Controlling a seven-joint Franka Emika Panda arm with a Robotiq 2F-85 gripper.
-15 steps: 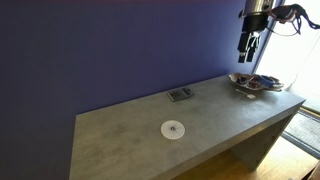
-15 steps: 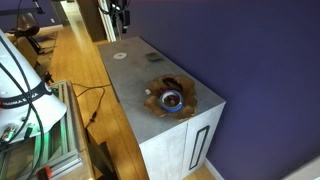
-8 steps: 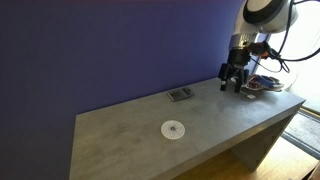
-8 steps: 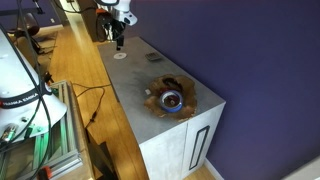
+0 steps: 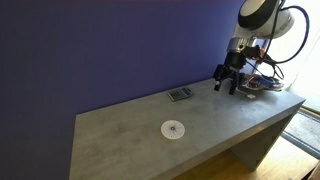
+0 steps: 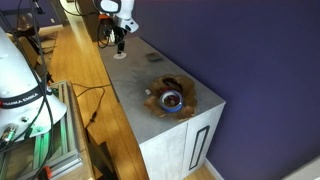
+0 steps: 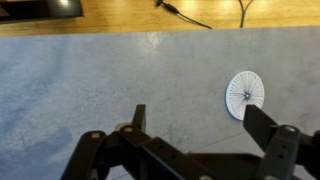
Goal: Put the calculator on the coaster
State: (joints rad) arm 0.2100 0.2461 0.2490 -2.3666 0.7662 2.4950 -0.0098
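My gripper moves toward the calculator next, turning and tilting, then lowers to its near edge [image 5: 183, 96].
The calculator [image 5: 180, 95] is a small flat dark grey device lying near the back edge of the grey table, by the purple wall. The white round coaster [image 5: 173, 129] lies nearer the table's front; it also shows in the wrist view [image 7: 245, 94] and in an exterior view [image 6: 120, 55]. My gripper [image 5: 228, 88] hangs open and empty above the table, to the right of the calculator and apart from it. In the wrist view my open jaws [image 7: 200, 118] frame bare table, with the coaster beside the right finger. The calculator is out of the wrist view.
A bowl of mixed items [image 5: 255, 84] stands at the table's right end, close behind the gripper; it also shows in an exterior view [image 6: 169, 97]. The purple wall [image 5: 110, 45] runs along the table's back. A wooden floor and cables lie beyond the table edge [image 7: 200, 12].
My gripper has come down from high above the table and moved left toward the calculator, staying open and empty. Calculator and coaster have not moved.
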